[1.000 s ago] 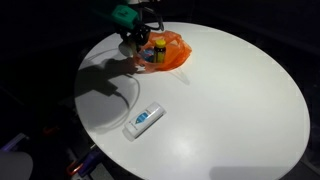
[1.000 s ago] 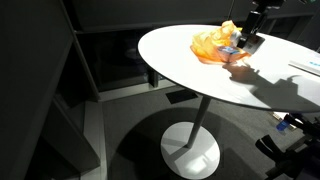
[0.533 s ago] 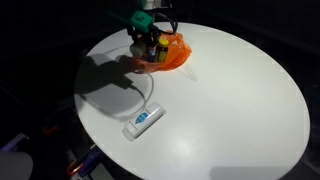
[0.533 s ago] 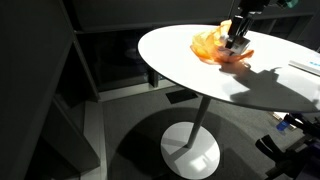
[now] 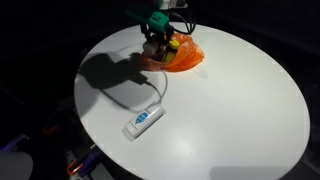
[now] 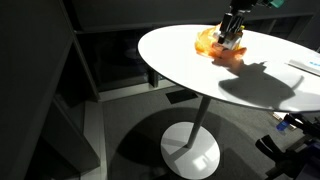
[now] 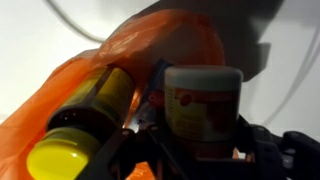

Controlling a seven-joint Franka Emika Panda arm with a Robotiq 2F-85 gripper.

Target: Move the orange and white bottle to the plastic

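Observation:
The middle of the orange plastic is to the left of my gripper in the wrist view, so my gripper should next move toward it and let go of the bottle.
My gripper [image 7: 200, 152] is shut on the orange and white bottle [image 7: 203, 100], which has a white cap and an orange label. It holds the bottle upright over the crumpled orange plastic [image 7: 170, 35]. A dark bottle with a yellow cap [image 7: 85, 125] lies on the plastic beside it. In both exterior views the gripper [image 5: 160, 42] [image 6: 230, 38] hangs at the edge of the plastic [image 5: 186, 56] [image 6: 208, 40], near the far rim of the round white table [image 5: 230, 100]. The held bottle is hard to make out there.
A white and blue tube [image 5: 143, 120] lies near the table's front left edge. A thin shadow curves from it toward the plastic. The table stands on a single pedestal [image 6: 190, 150] with dark surroundings.
My gripper has moved with the bottle across the table toward the orange plastic and now hangs over it. The tube has not moved.

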